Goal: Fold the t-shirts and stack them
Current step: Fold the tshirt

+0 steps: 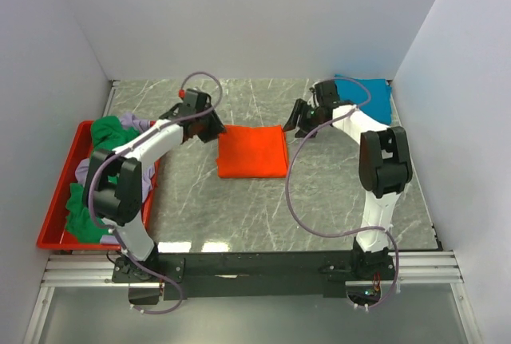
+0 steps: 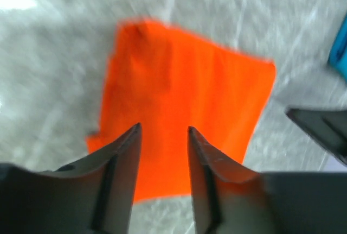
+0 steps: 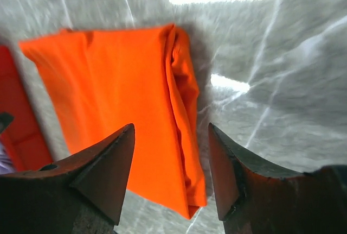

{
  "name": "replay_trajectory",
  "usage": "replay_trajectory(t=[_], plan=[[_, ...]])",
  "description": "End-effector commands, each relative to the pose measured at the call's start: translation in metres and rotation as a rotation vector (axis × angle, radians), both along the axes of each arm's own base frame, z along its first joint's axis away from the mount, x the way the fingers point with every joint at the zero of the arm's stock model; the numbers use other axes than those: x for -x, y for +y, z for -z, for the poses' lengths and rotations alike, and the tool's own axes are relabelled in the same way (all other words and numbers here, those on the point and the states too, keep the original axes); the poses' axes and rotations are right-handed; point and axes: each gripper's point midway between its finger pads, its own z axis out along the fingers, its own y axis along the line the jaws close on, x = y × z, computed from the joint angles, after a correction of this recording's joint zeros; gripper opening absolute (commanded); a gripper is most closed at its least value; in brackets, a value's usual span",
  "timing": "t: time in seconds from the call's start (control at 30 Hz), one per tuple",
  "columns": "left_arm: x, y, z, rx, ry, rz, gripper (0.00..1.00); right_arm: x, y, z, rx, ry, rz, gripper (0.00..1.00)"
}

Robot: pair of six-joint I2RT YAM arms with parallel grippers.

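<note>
I will lower my right gripper first, to get one finger on each side of the layered edge of the orange t-shirt (image 1: 252,151) nearest it.
A folded bright orange t-shirt (image 1: 252,151) lies flat on the marble table's middle; it also shows in the left wrist view (image 2: 184,109) and the right wrist view (image 3: 119,103). My left gripper (image 1: 214,127) hovers open and empty at its left edge. My right gripper (image 1: 302,119) hovers open and empty at its right edge. A folded teal-blue t-shirt (image 1: 369,98) lies at the back right behind the right arm. Green (image 1: 112,132) and pale lavender (image 1: 86,172) t-shirts lie heaped in the red tray.
The shallow red tray (image 1: 57,208) sits at the table's left edge. White walls close in the left, back and right. A purple cable loops off each arm.
</note>
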Motion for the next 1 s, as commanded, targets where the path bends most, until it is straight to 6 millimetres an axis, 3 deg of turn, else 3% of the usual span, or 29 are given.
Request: replay_trajectory(t=[0.0,0.17,0.27,0.4,0.47,0.53,0.77,0.87,0.97], plan=[[0.019,-0.029,-0.012,0.039,-0.049,0.036,0.41,0.007,0.011,-0.003,0.027,-0.073,-0.056,0.63],[0.033,-0.032,0.021,0.043,0.001,0.041,0.35,0.018,0.024,0.017,0.044,-0.059,-0.096,0.64],[0.021,-0.032,0.021,0.019,-0.019,0.051,0.34,0.023,0.028,0.028,0.080,-0.043,-0.099,0.64],[-0.012,-0.032,0.006,0.056,-0.078,0.067,0.32,0.026,0.028,0.039,0.114,-0.020,-0.083,0.64],[-0.024,-0.027,0.015,0.052,-0.058,0.063,0.29,0.027,0.028,0.041,0.125,-0.017,-0.077,0.63],[-0.037,-0.027,0.012,0.049,-0.067,0.062,0.25,0.027,0.025,0.044,0.145,-0.014,-0.067,0.63],[-0.068,-0.006,0.056,0.060,0.000,0.021,0.23,0.028,0.022,0.049,0.160,-0.008,-0.059,0.63],[-0.071,-0.004,0.081,0.046,0.054,0.027,0.21,0.028,0.021,0.051,0.166,-0.003,-0.062,0.63],[-0.072,0.001,0.089,0.038,0.080,0.007,0.21,0.028,0.019,0.051,0.174,-0.010,-0.066,0.63]])
